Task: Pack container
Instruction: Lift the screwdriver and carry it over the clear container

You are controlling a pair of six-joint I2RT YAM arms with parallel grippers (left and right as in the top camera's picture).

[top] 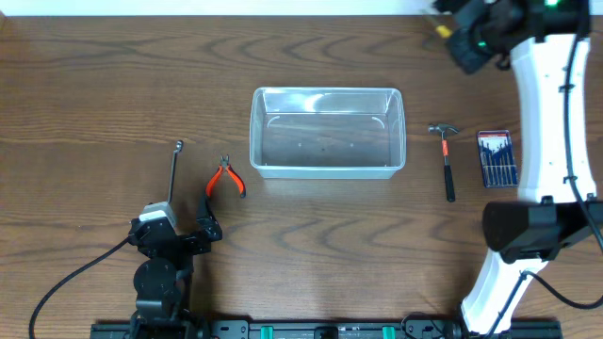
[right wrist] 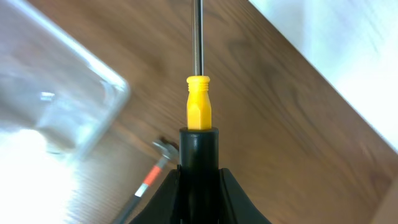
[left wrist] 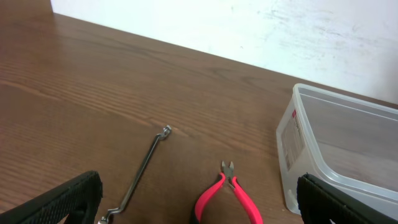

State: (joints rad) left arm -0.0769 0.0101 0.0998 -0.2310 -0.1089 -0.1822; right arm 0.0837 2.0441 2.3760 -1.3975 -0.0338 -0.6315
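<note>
The screwdriver in my right gripper should next go back and to the left in the overhead view, then down to the container's bottom to be released, since the container's bottom is empty.
The clear plastic container (top: 327, 92) stands empty at the table's middle; its near corner (left wrist: 298, 143) shows in the left wrist view and a blurred corner (right wrist: 74, 68) in the right wrist view. My left gripper (top: 181, 226) rests low at the front left, open, its fingers wide apart (left wrist: 199, 208) with nothing between them. Red-handled pliers (top: 226, 179) (left wrist: 227, 186) lie just ahead of it. My right gripper (top: 462, 38) is raised at the far right, shut (right wrist: 199, 193) on a screwdriver (right wrist: 199, 112) with a black and yellow handle, shaft pointing away.
A bent metal wrench (top: 174, 169) (left wrist: 146, 165) lies left of the pliers. Right of the container lie a small hammer (top: 447, 165) (right wrist: 152, 171) and a pack of small screwdrivers (top: 497, 158). The white right arm (top: 546, 113) arches over the right side.
</note>
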